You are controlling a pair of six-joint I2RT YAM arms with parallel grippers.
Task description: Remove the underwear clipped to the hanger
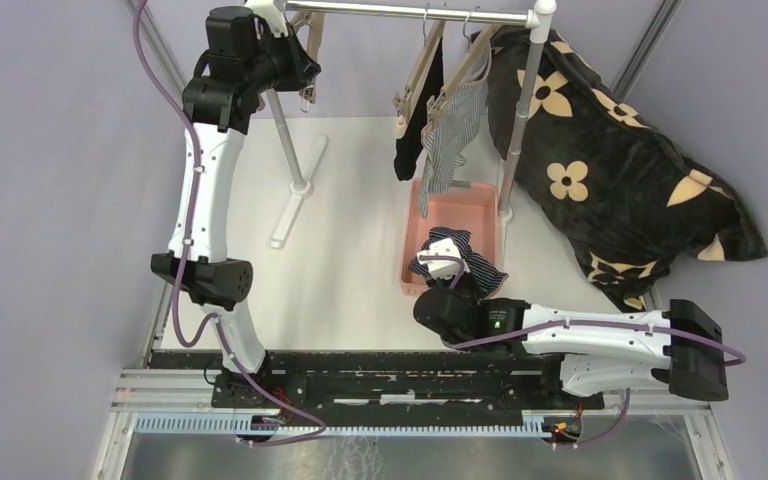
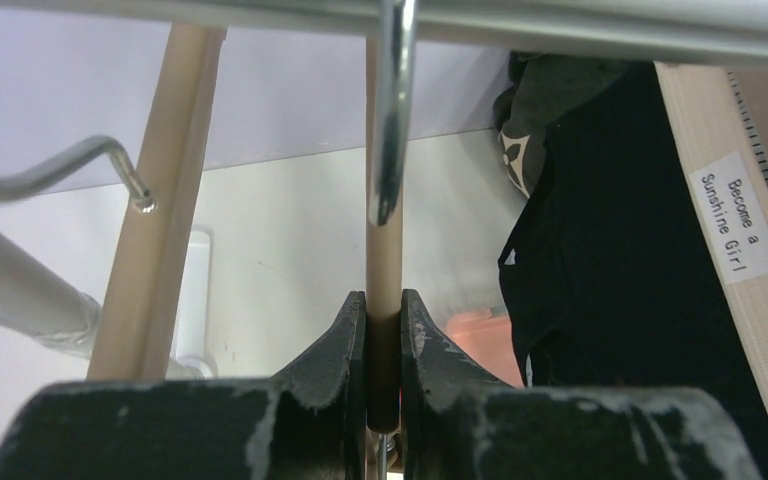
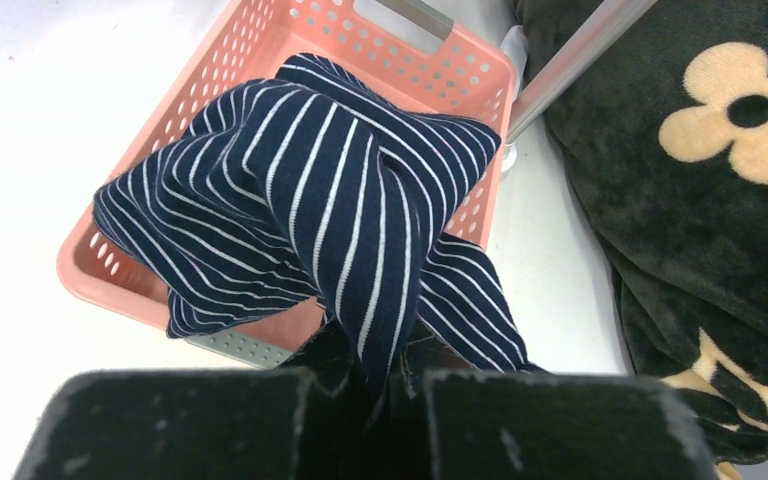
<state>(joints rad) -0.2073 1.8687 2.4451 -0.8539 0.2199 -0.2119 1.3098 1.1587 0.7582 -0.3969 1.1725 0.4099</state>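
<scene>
Next I should keep my left gripper in place and open it to release the hanger's beige bar (image 1: 314, 36), as it sits between my fingers, its hook up at the rail (image 1: 410, 12).
My right gripper (image 3: 390, 350) is shut on the navy underwear (image 3: 330, 190) with thin light stripes. It holds that pair bunched over the near end of a pink basket (image 3: 440, 70); in the top view the pair (image 1: 460, 258) hangs at the basket's near rim. My left gripper (image 2: 384, 300) is shut on the beige bar of a wooden hanger (image 2: 384, 250), high at the left end of the rail (image 1: 410, 12). Two other hangers on the rail carry a black pair (image 1: 415, 140) and a grey-and-white striped pair (image 1: 452, 130).
A big black flower-print cushion (image 1: 610, 170) lies at the back right, close to the rack's right post (image 1: 520, 110). The rack's left post and foot (image 1: 295, 185) stand on the white table. Another hanger's metal hook (image 2: 110, 165) sits left of my left gripper.
</scene>
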